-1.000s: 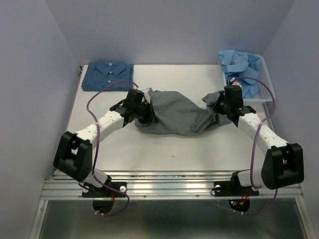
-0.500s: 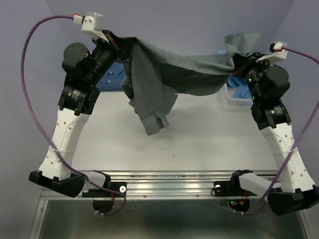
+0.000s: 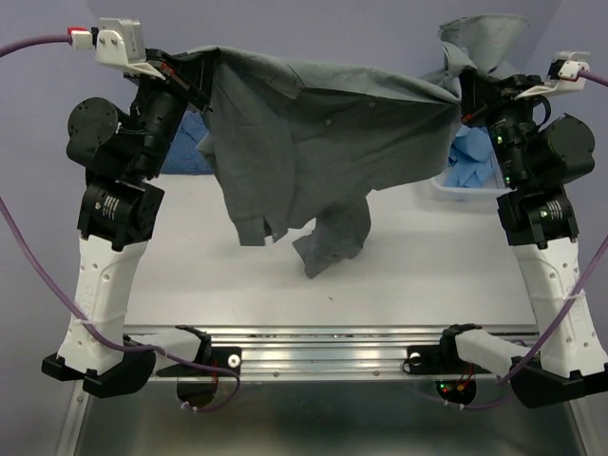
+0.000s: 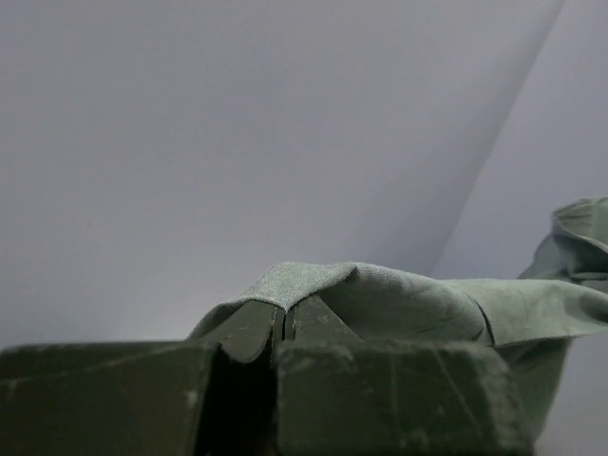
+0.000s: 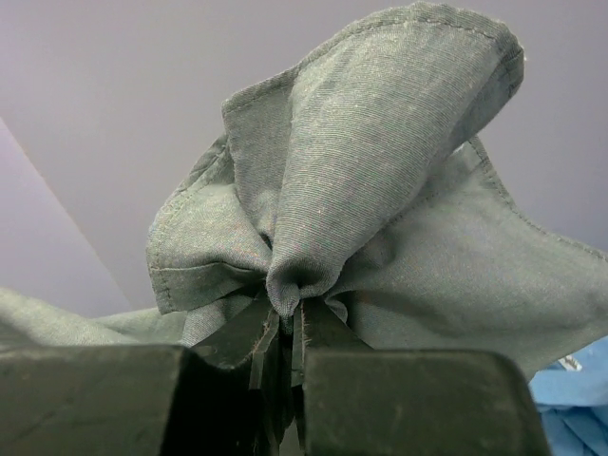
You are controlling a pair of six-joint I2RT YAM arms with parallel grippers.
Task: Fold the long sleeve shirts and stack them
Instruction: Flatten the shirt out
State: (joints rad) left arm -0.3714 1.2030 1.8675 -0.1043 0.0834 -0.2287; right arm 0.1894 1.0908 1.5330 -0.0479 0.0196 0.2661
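Observation:
My right gripper is holding the bunched corner. The grey shirt [image 3: 323,123] hangs spread between both arms, so I need to swing the corner outward over the table [image 3: 407,201] and release it while still well above the tabletop.
The grey shirt [image 3: 323,123] hangs spread in the air between both raised arms, its lower part and a sleeve dangling to about the table. My left gripper [image 3: 195,68] is shut on its upper left edge; the left wrist view shows the cloth [image 4: 380,299] pinched over the fingertips. My right gripper [image 3: 463,90] is shut on a bunched upper right corner [image 5: 380,171]. The dark blue patterned shirt [image 3: 185,152] lies folded at the back left, mostly hidden behind the left arm. Light blue shirts [image 3: 472,163] lie in the basket at the right.
The white basket [image 3: 446,188] stands at the back right, partly behind the right arm. The table [image 3: 418,275] has purple-grey walls on three sides. Purple cables loop out from both wrists.
Both arms lifted the grey shirt from the table high into the air and pulled apart, so it now hangs spread wider between them.

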